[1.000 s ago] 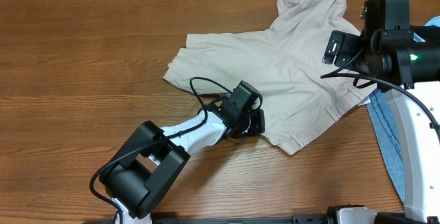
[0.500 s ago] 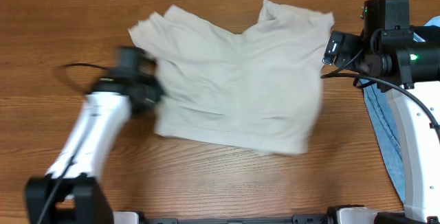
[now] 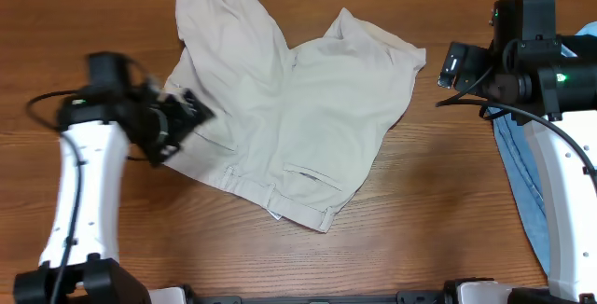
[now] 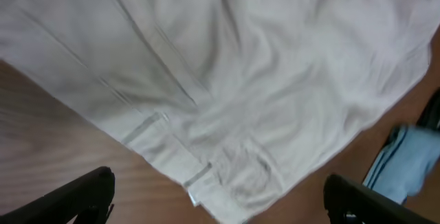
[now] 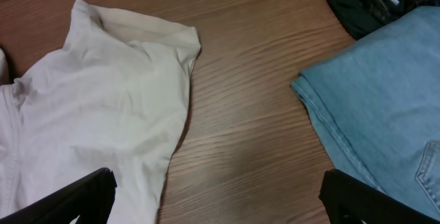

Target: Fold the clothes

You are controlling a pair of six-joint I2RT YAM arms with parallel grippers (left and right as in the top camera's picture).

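Next, the left gripper moves back and to the right in the overhead view, down onto the waistband corner by the pocket [image 3: 322,214] [image 4: 236,209], since it juts over bare wood.
The clothes are pale beige shorts [image 3: 308,108], lying spread and wrinkled across the middle of the table, both legs toward the far edge and the waistband toward the front. My left gripper [image 3: 182,129] hovers at their left edge, open and holding nothing. In the left wrist view the shorts [image 4: 227,66] fill the upper frame above the left gripper [image 4: 220,210], whose dark fingertips [image 4: 75,200] stand wide apart. My right gripper [image 3: 450,69] hangs just right of the shorts, open. In its wrist view the right gripper [image 5: 220,207] is over bare wood, with one shorts leg [image 5: 103,100] to the left.
Blue denim [image 3: 527,183] lies at the table's right edge under the right arm; it also shows in the right wrist view as blue denim [image 5: 385,100] beside a dark object [image 5: 371,1]. Bare wooden table [image 3: 93,24] surrounds the shorts.
My left gripper dragged the shorts leftward, opened and let them go. The shorts now lie spread further left. The right arm has not moved.
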